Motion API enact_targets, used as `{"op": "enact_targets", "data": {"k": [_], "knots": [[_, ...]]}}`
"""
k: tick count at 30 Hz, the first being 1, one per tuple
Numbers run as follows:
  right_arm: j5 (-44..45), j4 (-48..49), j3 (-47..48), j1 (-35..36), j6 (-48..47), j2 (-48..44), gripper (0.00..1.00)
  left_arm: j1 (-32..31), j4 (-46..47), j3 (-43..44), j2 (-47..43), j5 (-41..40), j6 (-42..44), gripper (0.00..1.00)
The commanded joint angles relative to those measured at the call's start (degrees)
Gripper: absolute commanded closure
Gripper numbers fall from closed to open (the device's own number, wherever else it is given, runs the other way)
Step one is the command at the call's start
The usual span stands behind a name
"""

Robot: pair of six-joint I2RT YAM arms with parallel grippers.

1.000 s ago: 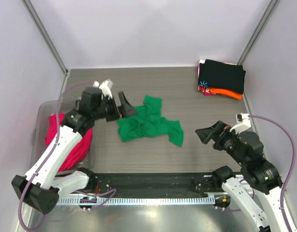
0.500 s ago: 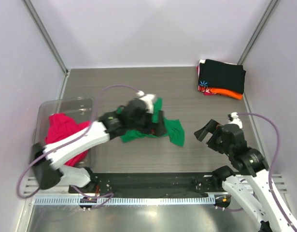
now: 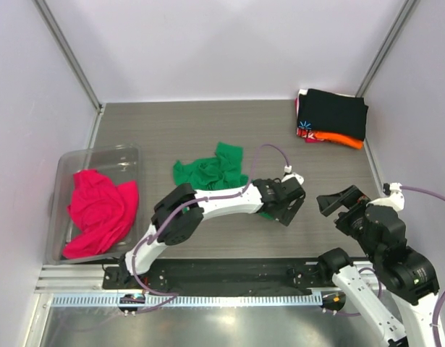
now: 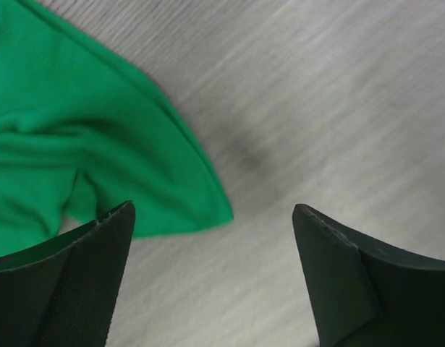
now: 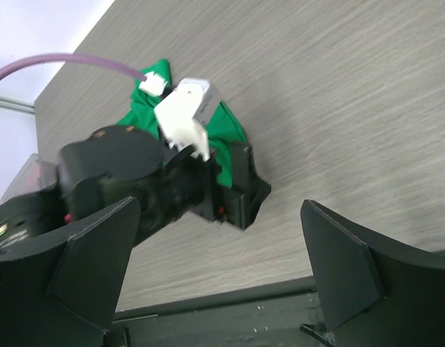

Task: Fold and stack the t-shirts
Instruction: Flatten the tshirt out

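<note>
The shirt's uncovered far corner (image 3: 234,150) (image 5: 163,69) is outward of my right gripper and to its left in the top view. I will reach across, go down and close on that corner.
The bright green t-shirt (image 3: 208,170) lies crumpled mid-table; its right part is hidden under my left arm. My left gripper (image 3: 286,208) is open and empty, low over the table at the shirt's right corner. In the left wrist view that gripper (image 4: 213,210) is open, with the green corner (image 4: 99,144) between the two fingers. My right gripper (image 3: 339,202) is open and empty, to the right of the left one. In the right wrist view it (image 5: 218,206) faces the left gripper (image 5: 236,189) and the green shirt (image 5: 231,131). The magenta-pink t-shirt (image 3: 99,210) lies bunched in a bin.
The clear plastic bin (image 3: 92,155) stands at the left edge. A stack of folded shirts, black (image 3: 332,113) on top of orange (image 3: 349,141) and a red-patterned one (image 3: 307,131), sits at the back right corner. A black strip (image 3: 222,271) runs along the near edge.
My left arm has swung from the left side across the green shirt to its right corner, open throughout. The shirt shifted a little. My right gripper has drawn back slightly to the right.
</note>
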Motion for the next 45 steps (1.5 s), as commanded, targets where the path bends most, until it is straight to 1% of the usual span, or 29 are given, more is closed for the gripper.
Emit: {"op": "enact_targets", "data": {"k": [1, 2, 5, 6, 8, 10, 11, 13, 14, 15, 18, 20, 21, 23, 24, 25, 27, 28, 30, 31, 32, 33, 35, 36, 39, 40, 42, 43, 45], "knots": [[0.8, -2.7, 0.2, 0.0, 1.1, -1.3, 0.00, -1.2, -3.8, 5.9, 3.5, -6.4, 2.2, 0.12], [0.5, -3.2, 0.2, 0.0, 1.2, -1.8, 0.00, -1.4, -4.2, 7.1, 4.4, -8.7, 2.1, 0.18], [-0.1, -3.6, -0.2, 0.0, 1.2, -2.5, 0.00, -1.5, -5.6, 7.7, 6.4, -11.5, 1.6, 0.29], [-0.3, -3.6, -0.2, 0.0, 1.2, -2.4, 0.00, -1.5, -5.6, 7.5, 6.6, -12.6, 1.6, 0.30], [-0.6, -3.6, -0.4, 0.0, 1.2, -2.3, 0.00, -1.4, -5.0, 7.2, 7.7, -12.8, 2.0, 0.36], [-0.9, -3.6, -0.4, 0.0, 0.7, -1.9, 0.00, -1.3, -4.9, 7.3, 9.3, -12.1, 2.4, 0.47], [-0.9, -3.6, -0.4, 0.0, 0.5, -1.8, 0.00, -1.4, -5.0, 7.2, 9.9, -12.1, 2.0, 0.70], [-0.7, -3.6, 0.0, 0.0, 0.1, -1.1, 0.00, -1.4, -5.5, 5.2, 9.8, -13.7, 1.0, 0.96], [-0.4, -3.5, 0.1, 0.0, 0.1, -0.8, 0.00, -1.4, -5.4, 4.1, 9.2, -14.2, 0.5, 1.00], [-0.3, -3.4, 0.2, 0.0, -0.1, -0.1, 0.00, -1.3, -6.0, 2.9, 8.3, -14.3, 0.1, 1.00], [0.0, -2.0, 0.2, 0.0, -1.0, 0.9, 0.00, -1.2, -7.7, -3.5, -1.2, -17.4, -3.1, 1.00], [0.4, 0.2, 0.5, 0.0, -1.8, 2.3, 0.00, -1.2, -9.9, -10.9, -9.0, -20.8, -5.7, 1.00], [0.4, 1.1, 0.7, 0.1, -2.3, 2.8, 0.00, -1.2, -10.8, -13.5, -18.9, -21.9, -9.0, 1.00], [-0.9, 4.8, 0.6, 0.0, -3.5, 4.9, 0.00, -1.2, -15.8, -19.6, -29.0, -25.8, -12.7, 1.00], [-1.7, 6.1, 0.3, 0.0, -3.9, 6.0, 0.00, -1.2, -17.9, -21.2, -38.0, -27.2, -14.4, 1.00], [-2.5, 7.7, -0.3, 0.0, -4.3, 7.1, 0.01, -1.2, -22.5, -23.8, -43.2, -28.6, -18.1, 1.00], [-6.7, 12.6, -1.2, 0.0, -5.3, 11.7, 0.00, -1.0, -26.2, -26.3, -51.5, -31.5, -20.8, 1.00], [-8.8, 14.7, -2.5, 0.1, -5.7, 13.4, 0.00, -0.8, -29.2, -28.3, -59.8, -31.9, -23.2, 1.00], [-14.8, 20.7, -3.2, 0.0, -6.0, 19.8, 0.00, -0.6, -33.8, -29.7, -67.2, -33.4, -25.2, 1.00], [-16.4, 22.7, -3.8, 0.0, -6.1, 22.7, 0.00, -0.5, -35.8, -30.4, -73.0, -34.2, -26.5, 1.00], [-19.4, 26.0, -3.7, 0.0, -6.3, 25.5, 0.00, -0.5, -37.5, -30.7, -76.2, -35.0, -29.0, 1.00], [-22.3, 27.3, -3.3, 0.2, -6.5, 31.2, 0.00, -0.5, -39.1, -31.2, -78.7, -35.7, -29.6, 1.00], [-23.8, 31.0, -2.0, 1.7, -7.8, 36.6, 0.00, -0.5, -42.5, -32.6, -85.1, -37.5, -31.7, 1.00], [-23.3, 31.6, -1.0, 2.6, -8.3, 42.6, 0.00, -0.5, -43.8, -33.1, -86.7, -38.1, -32.1, 1.00], [-23.2, 34.5, 4.9, 6.0, -10.1, 51.4, 0.00, -0.5, -45.3, -34.7, -92.2, -39.9, -33.4, 1.00], [-22.9, 35.0, 8.7, 7.0, -10.5, 56.9, 0.00, -0.5, -45.5, -35.0, -93.2, -40.5, -33.5, 1.00], [-22.6, 36.6, 12.5, 8.7, -11.3, 61.9, 0.00, -0.5, -46.2, -35.3, -95.4, -41.5, -33.3, 1.00], [-22.9, 37.2, 16.1, 9.0, -11.6, 67.3, 0.00, -0.5, -46.3, -35.7, -96.0, -41.6, -33.2, 1.00], [-22.9, 37.4, 20.5, 9.2, -12.3, 73.0, 0.00, -0.5, -46.3, -36.7, -98.0, -42.0, -32.5, 1.00]]}}
